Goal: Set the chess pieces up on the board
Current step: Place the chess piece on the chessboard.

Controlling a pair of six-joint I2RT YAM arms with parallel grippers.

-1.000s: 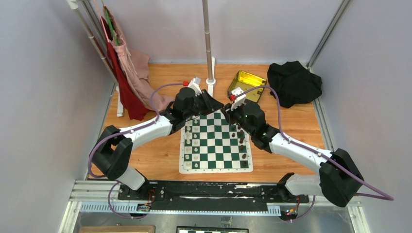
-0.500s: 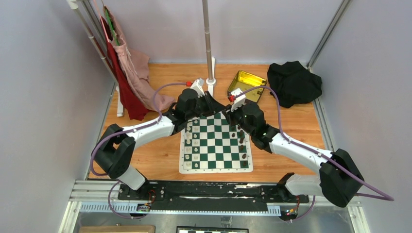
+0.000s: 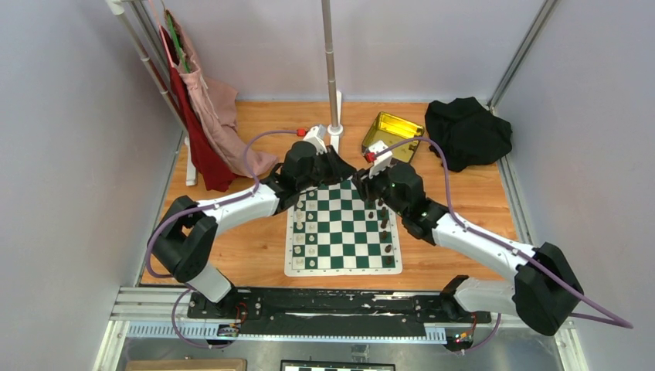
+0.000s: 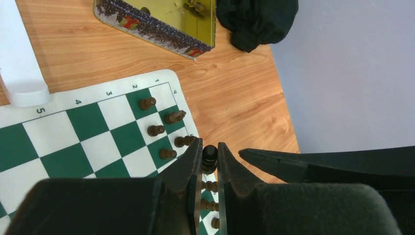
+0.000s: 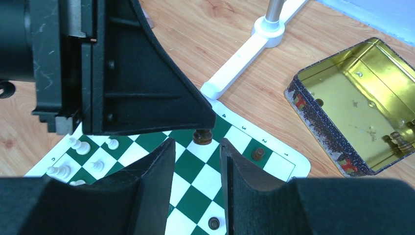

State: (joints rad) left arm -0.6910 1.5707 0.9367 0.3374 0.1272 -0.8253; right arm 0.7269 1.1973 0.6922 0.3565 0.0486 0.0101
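The left gripper swings back, lowers the piece and releases it next, since the empty green square (image 3: pixel 371 226) next in the dark pawns' row lies below and back.
My left gripper (image 4: pixel 209 155) is shut on a dark brown chess piece (image 4: pixel 209 157), hanging high above the middle of the far edge of the green and white board (image 4: pixel 88 137). In the right wrist view that same piece (image 5: pixel 202 136) pokes out below the left gripper's black fingers. My right gripper (image 5: pixel 197 152) is open just in front of it, its fingers (image 5: pixel 159 169) apart from the piece. Several dark pieces (image 4: pixel 155 130) stand on the board's right-hand files (image 3: pixel 382 224). Both grippers meet over the board's far edge (image 3: pixel 354 179).
The open gold tin (image 5: pixel 357 98) lies beyond the board's far right corner with a few pieces in it. The white pole stand (image 5: pixel 244 54) is at the far edge, the black cloth (image 3: pixel 467 131) at the back right. Cream-white pieces (image 3: pixel 300 232) line the board's left files.
My right gripper's jaws have spread wider. Both arms stay almost where they were at the board's far edge, the left one still shut on its piece.
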